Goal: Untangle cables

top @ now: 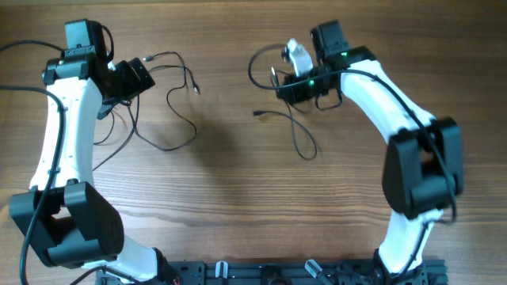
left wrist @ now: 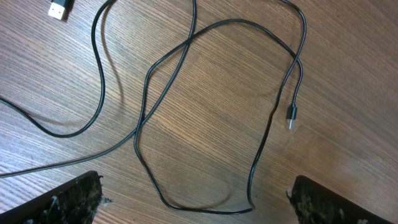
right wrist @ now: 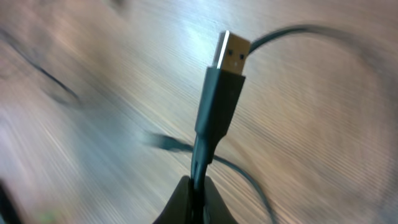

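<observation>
The plug should go next with my right gripper to the bare wood (top: pixel 212 93) beside the other cable, to the gripper's left in the overhead view, for release.
Two thin black cables lie apart on the wooden table. The left cable (top: pixel 193 85) loops beside my left gripper (top: pixel 141 77). In the left wrist view its loop (left wrist: pixel 291 116) lies on the table between my open, empty left jaws (left wrist: pixel 196 205), and a silver USB plug (left wrist: pixel 60 9) shows at the top left. My right gripper (top: pixel 283 85) is shut on the right cable (top: pixel 259 113) and holds it off the table. In the right wrist view the jaws (right wrist: pixel 196 199) pinch the cord just below its silver-tipped USB plug (right wrist: pixel 217 106), which points upward.
The wooden table (top: pixel 238 190) stretches toward the front. A black rail (top: pixel 277 273) runs along the front edge between the arm bases. Thicker black arm cables run at the far left (top: pixel 16 87).
</observation>
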You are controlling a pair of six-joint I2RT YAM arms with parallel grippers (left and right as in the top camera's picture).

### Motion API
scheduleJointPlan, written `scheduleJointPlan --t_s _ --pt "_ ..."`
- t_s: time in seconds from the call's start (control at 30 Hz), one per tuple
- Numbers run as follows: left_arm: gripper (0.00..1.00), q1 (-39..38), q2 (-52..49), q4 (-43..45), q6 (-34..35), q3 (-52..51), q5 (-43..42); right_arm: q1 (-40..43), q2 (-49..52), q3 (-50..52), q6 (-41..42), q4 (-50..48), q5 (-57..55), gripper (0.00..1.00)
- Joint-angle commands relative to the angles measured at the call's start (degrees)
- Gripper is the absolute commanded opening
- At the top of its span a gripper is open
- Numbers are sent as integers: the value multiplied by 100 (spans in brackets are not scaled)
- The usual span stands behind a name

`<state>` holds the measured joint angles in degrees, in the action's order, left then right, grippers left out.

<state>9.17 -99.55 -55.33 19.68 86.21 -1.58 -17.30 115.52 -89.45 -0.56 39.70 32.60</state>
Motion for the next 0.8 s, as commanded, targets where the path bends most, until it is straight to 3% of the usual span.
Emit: scheduleJointPlan --t_s 0.0,0.1,0.2,0.37,0.67,0.73,0.77 --pt "100 -4 -55 0 50 -11 -48 -442 -422 -107 1449 -691 474 4" --pt "100 -4 -55 0 50 -11 -46 -822 -393 -11 2535 -1547 267 4" --pt "100 -4 -55 0 50 -11 -48 -1141 -376 22 3357 -1873 -754 4" --pt "100 -4 -55 0 50 -11 -46 -1718 -133 22 3434 -2505 -2072 4" --pt "100 -4 -55 0 50 -11 -46 -2004 706 22 3375 -3117 -2098 5" --pt "100 -4 -55 0 50 -11 -48 -2015 874 22 3373 -3130 -2096 8" --pt "100 -4 -55 0 50 -11 -48 -2015 898 22 3370 -3139 -2072 15"
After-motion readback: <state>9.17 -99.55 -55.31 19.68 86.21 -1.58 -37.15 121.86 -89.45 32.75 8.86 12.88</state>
